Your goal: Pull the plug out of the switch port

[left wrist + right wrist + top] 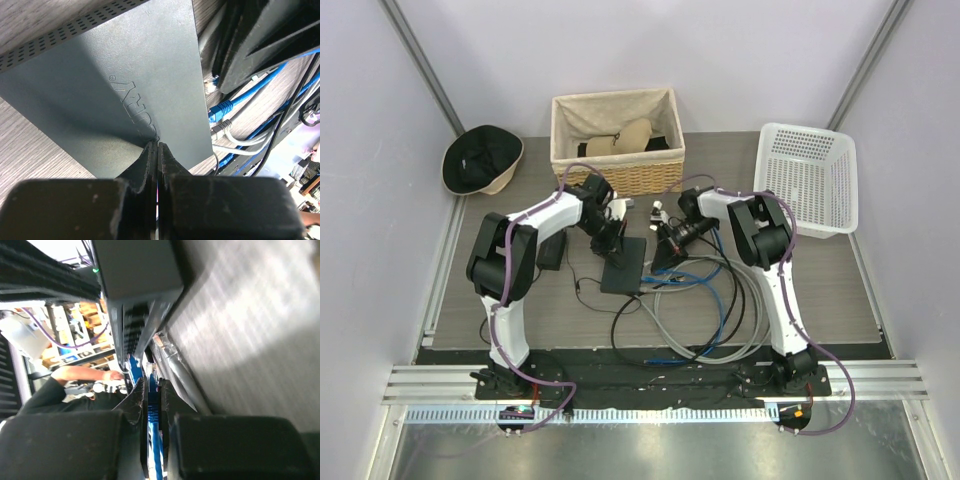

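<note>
Next, my right gripper moves outward and to the right in the top view to release the plug, since bare tabletop between the baskets lies outward of it.
The flat black switch [624,266] lies mid-table; its top fills the left wrist view [100,90]. My left gripper [154,145] is shut and empty, with its tips resting on the switch's top, and it also shows in the top view [610,247]. My right gripper [152,382] is shut on a blue-booted plug [151,405] at the switch's port edge [131,330]. The plug's clear tip [212,85] shows just off that edge. A second blue plug [220,108] and a grey plug [220,131] sit at the same edge.
Blue, grey and black cables [710,300] coil to the right of the switch. A small black power brick [550,252] lies to its left. A wicker basket [617,140], a white plastic basket [807,175] and a round tan basket with a black lining [480,160] stand at the back.
</note>
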Motion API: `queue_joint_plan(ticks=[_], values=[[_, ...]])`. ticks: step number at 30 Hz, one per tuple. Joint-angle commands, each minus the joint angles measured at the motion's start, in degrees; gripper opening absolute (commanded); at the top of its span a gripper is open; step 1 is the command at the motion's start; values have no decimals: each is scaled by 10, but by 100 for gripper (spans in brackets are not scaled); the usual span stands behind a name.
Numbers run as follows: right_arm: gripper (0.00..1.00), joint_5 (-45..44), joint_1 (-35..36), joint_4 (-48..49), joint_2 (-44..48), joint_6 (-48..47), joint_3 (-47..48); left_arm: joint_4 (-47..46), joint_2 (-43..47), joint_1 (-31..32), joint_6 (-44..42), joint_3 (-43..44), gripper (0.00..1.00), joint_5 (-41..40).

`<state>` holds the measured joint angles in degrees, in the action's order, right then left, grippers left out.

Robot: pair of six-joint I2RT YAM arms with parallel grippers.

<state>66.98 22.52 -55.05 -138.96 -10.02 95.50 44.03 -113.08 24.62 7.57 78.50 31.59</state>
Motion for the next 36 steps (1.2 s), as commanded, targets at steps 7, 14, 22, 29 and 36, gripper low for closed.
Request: queue_joint_plan(ticks=[7, 14, 22, 29, 36], values=[[2, -94, -64, -52, 163, -112, -4, -17, -54, 7, -40, -42, 0, -129], [2, -289, -95, -60, 226, -118, 37, -11, -16, 7, -57, -50, 0, -131], [2, -461, -145, -31, 243, -131, 95, -4, -8, 7, -67, -29, 0, -127], [3, -490, -134, -22, 156, -179, 262, 12, -29, 6, -70, -10, 0, -108], [4, -541, -124, 21, 72, -199, 376, 11, -15, 3, -74, -26, 0, -110]])
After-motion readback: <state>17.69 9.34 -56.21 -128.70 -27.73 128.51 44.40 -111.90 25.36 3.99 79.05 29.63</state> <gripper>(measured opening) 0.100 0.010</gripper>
